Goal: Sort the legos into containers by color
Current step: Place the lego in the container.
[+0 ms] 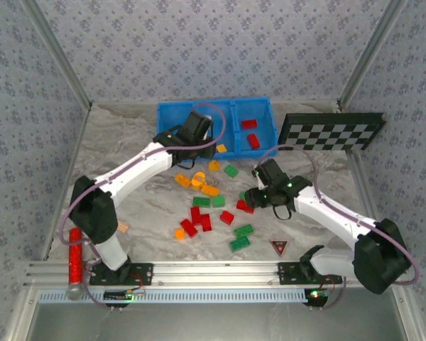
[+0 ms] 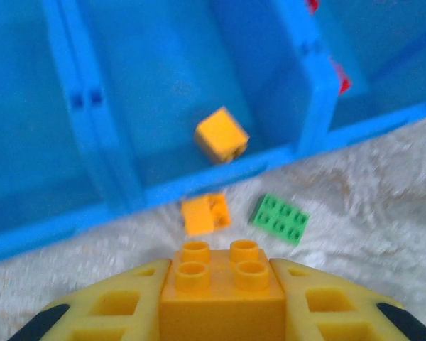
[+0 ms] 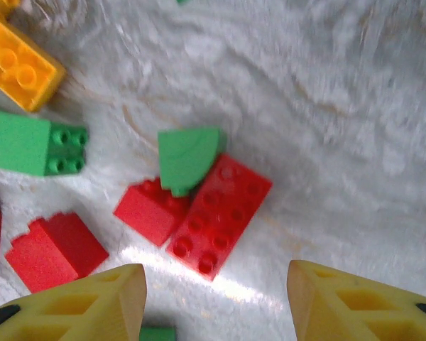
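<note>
My left gripper should next move outward over the bin's near rim and down into the middle container [image 2: 174, 78] to let go of the orange-yellow lego, because an orange cube [image 2: 221, 133] is already in there.
My left gripper [image 2: 221, 302] is shut on an orange-yellow lego [image 2: 221, 280], studs up, just in front of the blue bin [image 2: 199, 181]. An orange lego cube [image 2: 221, 133] lies in the bin's middle container. On the table below it lie another orange lego [image 2: 204, 213] and a green plate [image 2: 280, 219]. Two red legos [image 1: 250, 123] sit in the right container. My right gripper [image 3: 216, 298] is open above a red flat lego [image 3: 220, 213], a small red lego [image 3: 145, 212] and a green rounded piece [image 3: 187, 158]. Mixed legos [image 1: 202, 202] are scattered mid-table.
A black-and-white checkerboard [image 1: 331, 131] leans at the back right. A long red cylinder [image 1: 74, 256] lies by the left rail, a tan block [image 1: 122, 227] beside the left arm. A small red triangle marker [image 1: 278, 246] sits near the front. Patterned walls enclose the table.
</note>
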Motion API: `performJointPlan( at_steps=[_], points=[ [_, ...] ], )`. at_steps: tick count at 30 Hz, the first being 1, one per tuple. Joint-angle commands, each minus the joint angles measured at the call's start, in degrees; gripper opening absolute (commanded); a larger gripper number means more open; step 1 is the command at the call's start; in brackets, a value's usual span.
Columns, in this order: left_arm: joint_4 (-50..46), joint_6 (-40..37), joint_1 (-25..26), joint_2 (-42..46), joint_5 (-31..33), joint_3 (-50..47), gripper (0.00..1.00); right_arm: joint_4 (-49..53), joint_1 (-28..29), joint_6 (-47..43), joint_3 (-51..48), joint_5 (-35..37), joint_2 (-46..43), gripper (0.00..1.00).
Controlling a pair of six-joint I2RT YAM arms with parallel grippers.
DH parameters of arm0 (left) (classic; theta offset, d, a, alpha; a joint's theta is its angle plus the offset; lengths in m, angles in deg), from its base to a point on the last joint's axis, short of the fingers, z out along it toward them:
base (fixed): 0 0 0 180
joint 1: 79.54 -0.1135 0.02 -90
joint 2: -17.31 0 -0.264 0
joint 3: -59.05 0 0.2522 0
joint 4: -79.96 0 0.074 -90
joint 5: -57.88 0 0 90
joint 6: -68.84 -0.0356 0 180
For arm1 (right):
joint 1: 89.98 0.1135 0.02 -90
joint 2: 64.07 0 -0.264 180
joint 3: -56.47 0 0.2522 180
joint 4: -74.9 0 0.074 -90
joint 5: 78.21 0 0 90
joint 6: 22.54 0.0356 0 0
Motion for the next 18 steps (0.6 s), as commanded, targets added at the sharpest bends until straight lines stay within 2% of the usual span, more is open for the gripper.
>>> performJointPlan(
  at_steps=[1, 6, 12, 18],
  points=[
    [0.03, -3.62, 0.36, -5.79, 0.38, 5.14, 0.23, -0.05, 1.17, 7.07, -3.12, -1.54, -2.52, 0.57],
    [-0.2, -5.97, 0.4, -15.16, 0.98, 15.63, 0.22, 0.53, 3.27, 14.6, -7.29, -2.75, -5.74, 0.59],
    [-4.39, -7.99, -0.21, -26.15, 3.25, 28.73, 0.22, -0.33, 3.47, 30.23, -13.19, -6.18, -10.67, 0.62],
    [-6.52, -7.3, -1.89, -32.49, 2.34, 34.33, 0.23, -0.92, 4.7, 39.18, -15.11, -8.45, -11.55, 0.68]
  ],
)
